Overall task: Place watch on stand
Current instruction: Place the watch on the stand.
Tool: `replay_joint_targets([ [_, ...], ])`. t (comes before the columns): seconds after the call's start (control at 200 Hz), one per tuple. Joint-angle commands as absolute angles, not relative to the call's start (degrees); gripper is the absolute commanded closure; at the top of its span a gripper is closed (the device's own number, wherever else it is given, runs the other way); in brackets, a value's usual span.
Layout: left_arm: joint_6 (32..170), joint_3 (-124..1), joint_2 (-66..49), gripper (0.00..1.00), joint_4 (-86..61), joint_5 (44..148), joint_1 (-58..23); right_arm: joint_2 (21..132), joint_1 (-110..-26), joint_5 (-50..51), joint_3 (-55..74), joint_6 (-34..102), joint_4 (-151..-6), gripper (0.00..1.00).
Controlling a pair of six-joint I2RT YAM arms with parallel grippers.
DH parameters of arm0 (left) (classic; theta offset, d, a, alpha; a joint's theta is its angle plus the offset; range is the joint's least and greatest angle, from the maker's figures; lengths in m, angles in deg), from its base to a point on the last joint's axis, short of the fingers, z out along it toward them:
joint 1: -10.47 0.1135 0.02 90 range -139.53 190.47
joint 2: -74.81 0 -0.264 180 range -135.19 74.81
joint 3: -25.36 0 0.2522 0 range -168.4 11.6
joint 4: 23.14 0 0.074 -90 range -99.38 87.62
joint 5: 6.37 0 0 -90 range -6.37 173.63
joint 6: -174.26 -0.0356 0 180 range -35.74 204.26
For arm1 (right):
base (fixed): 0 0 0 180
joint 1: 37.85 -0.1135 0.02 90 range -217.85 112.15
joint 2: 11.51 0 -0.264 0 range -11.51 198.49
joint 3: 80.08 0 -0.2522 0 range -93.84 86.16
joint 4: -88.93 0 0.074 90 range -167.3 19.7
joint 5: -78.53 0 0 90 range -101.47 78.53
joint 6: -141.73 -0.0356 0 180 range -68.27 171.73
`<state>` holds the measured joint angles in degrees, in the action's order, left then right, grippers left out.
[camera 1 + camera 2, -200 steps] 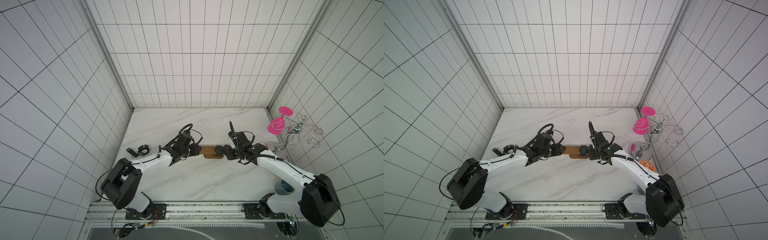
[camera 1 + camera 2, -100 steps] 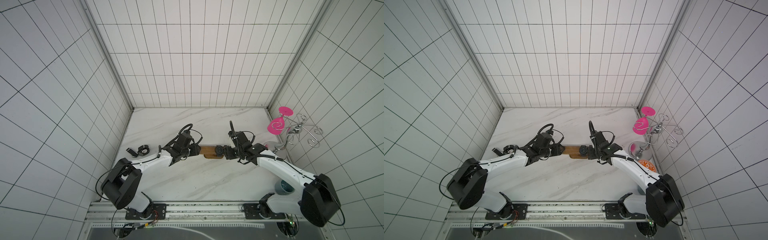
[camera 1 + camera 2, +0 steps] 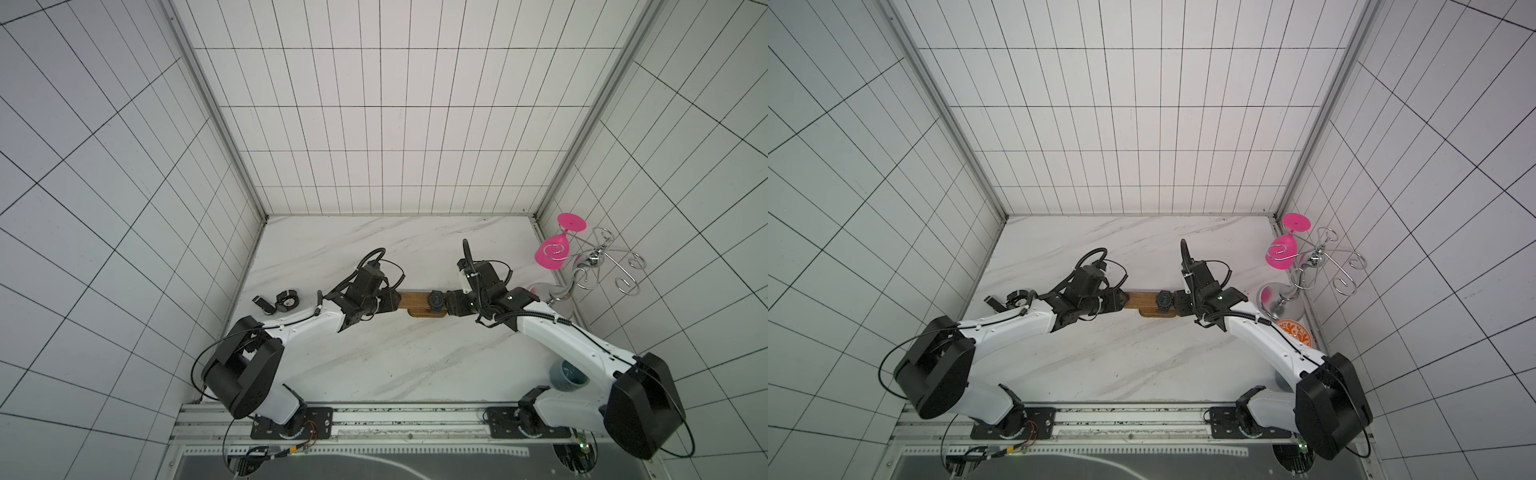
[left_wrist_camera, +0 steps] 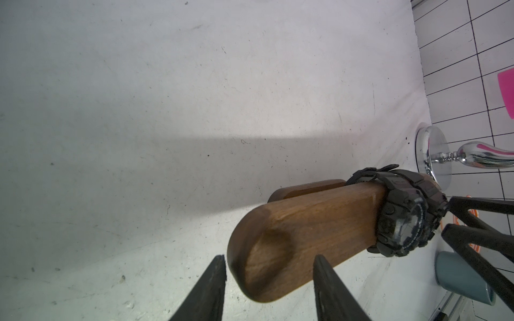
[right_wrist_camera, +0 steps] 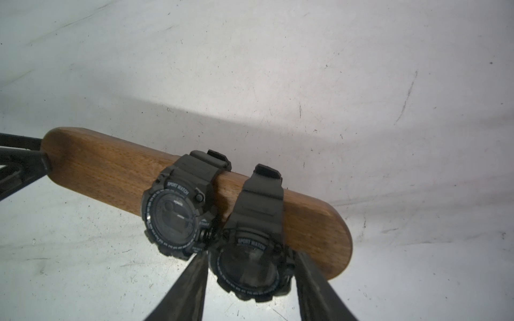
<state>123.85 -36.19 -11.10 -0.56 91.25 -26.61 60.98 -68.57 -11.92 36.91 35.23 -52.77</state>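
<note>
I should stay low, shift my right gripper slightly toward the bar's nearby rounded end [image 5: 327, 238], and open it to release the watch, because the watch's strap already wraps around the bar.
The brown wooden stand [image 3: 411, 300] [image 3: 1138, 300] lies mid-table between both arms. In the right wrist view two black sport watches hang on its bar [image 5: 111, 166]. One watch [image 5: 178, 214] sits further in and is free. My right gripper [image 5: 250, 254] [image 3: 451, 303] is shut on the face of the other watch [image 5: 250, 266], which is strapped round the bar near its end. My left gripper [image 4: 269, 257] [image 3: 395, 301] is shut on the opposite rounded end of the stand [image 4: 306, 222]. From above, the held watch is hidden under the right gripper.
A third black watch [image 3: 286, 300] lies on the table left of the left arm. At the right wall stand a silver wire rack [image 3: 590, 266] with a pink glass [image 3: 552, 253], a teal cup [image 3: 567, 374] and an orange patterned plate [image 3: 1293, 332].
</note>
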Motion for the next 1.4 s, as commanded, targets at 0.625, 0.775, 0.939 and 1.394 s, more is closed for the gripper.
replay_joint_targets([
  [0.625, 123.63, -37.71, -9.48, 0.50, -0.22, 90.05, -26.77, 60.36, -68.49, -13.33, 34.02, 35.75, -52.15, 0.34],
  [0.775, 123.54, -37.54, -9.08, 0.50, -0.14, 89.96, -26.79, 61.34, -68.49, -14.45, 34.44, 35.73, -53.00, 0.34],
  [0.939, 123.54, -37.32, -8.86, 0.50, -0.05, 89.72, -26.75, 61.80, -68.30, -16.13, 34.94, 35.13, -53.64, 0.36],
  [1.394, 123.54, -36.92, -8.42, 0.50, 0.05, 89.44, -26.79, 62.05, -66.93, -19.86, 36.46, 34.75, -53.89, 0.45],
])
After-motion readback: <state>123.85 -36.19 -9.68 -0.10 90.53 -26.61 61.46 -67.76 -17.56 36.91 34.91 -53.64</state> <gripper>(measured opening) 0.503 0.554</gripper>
